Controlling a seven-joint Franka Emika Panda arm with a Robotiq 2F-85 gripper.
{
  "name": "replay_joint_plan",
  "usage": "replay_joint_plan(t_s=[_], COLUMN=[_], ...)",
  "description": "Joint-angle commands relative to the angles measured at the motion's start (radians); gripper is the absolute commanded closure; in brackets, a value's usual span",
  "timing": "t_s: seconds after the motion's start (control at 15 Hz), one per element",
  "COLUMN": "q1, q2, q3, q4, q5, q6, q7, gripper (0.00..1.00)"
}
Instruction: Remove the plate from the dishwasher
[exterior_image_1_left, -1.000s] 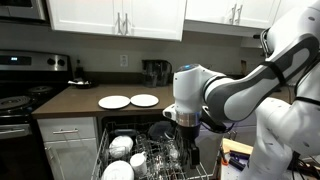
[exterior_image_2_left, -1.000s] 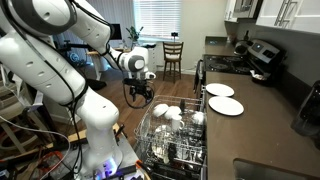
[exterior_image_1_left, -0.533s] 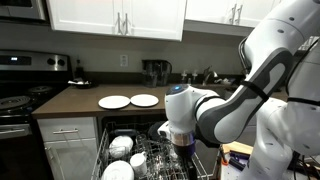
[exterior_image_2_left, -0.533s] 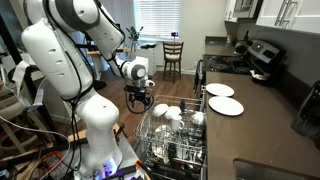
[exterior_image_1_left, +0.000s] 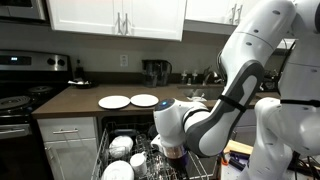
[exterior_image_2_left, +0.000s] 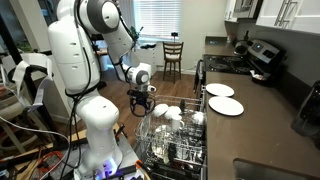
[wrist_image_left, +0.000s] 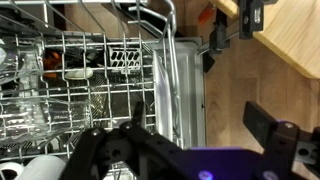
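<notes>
The plate's upper rim (wrist_image_left: 165, 117) is below my gripper and to its left in the wrist view, so next I will lower my gripper and move it sideways onto that rim.
The dishwasher (exterior_image_1_left: 110, 128) stands open under the counter, with its grey wire rack (exterior_image_2_left: 176, 140) pulled out. Round white dishes stand in the rack; one that looks like a plate (exterior_image_1_left: 120, 146) is at the near left, and others (exterior_image_2_left: 166, 113) show in an exterior view. My gripper (exterior_image_2_left: 141, 104) hangs open, pointing down, just outside the rack's outer edge. In the wrist view the gripper (wrist_image_left: 200, 118) has nothing between its dark fingers (wrist_image_left: 264, 124). Below it lie the rack's rim (wrist_image_left: 170, 75) and wooden floor. In an exterior view the picture's lower edge partly cuts off the fingers.
Two white plates (exterior_image_1_left: 113, 102) (exterior_image_1_left: 145, 100) lie on the brown counter (exterior_image_2_left: 262, 110). A black stove (exterior_image_1_left: 15, 100) stands left of the dishwasher. The robot's white base (exterior_image_2_left: 100, 130) is beside the rack. A chair (exterior_image_2_left: 174, 55) stands farther back.
The arm has swung lower and closer to the rack; the gripper has come down beside the rack's outer edge. The jaws have stayed open.
</notes>
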Motion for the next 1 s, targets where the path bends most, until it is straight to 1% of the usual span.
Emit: replay_joint_plan(t_s=[0.0,0.4,0.47,0.53,0.6,0.8,0.93], q1=[-0.023,-0.053,-0.057,-0.058,-0.053,-0.058,-0.056], q2=[0.076,0.140,0.151,0.156,0.123,0.144,0.163], q3=[-0.001,-0.018,-0.021,-0.024,-0.013,-0.018,-0.018], q4=[0.055,0.098,0.103,0.114,0.091,0.099,0.097], q5=[-0.026,-0.020,-0.023,-0.032,-0.011,-0.013,-0.016], q6=[0.022,0.046,0.044,0.006,0.016,0.017,0.045], q7=[0.002,-0.022,-0.020,-0.006,-0.002,-0.001,0.006], gripper=[0.00,0.00,0.00,0.00,0.00,0.00,0.00])
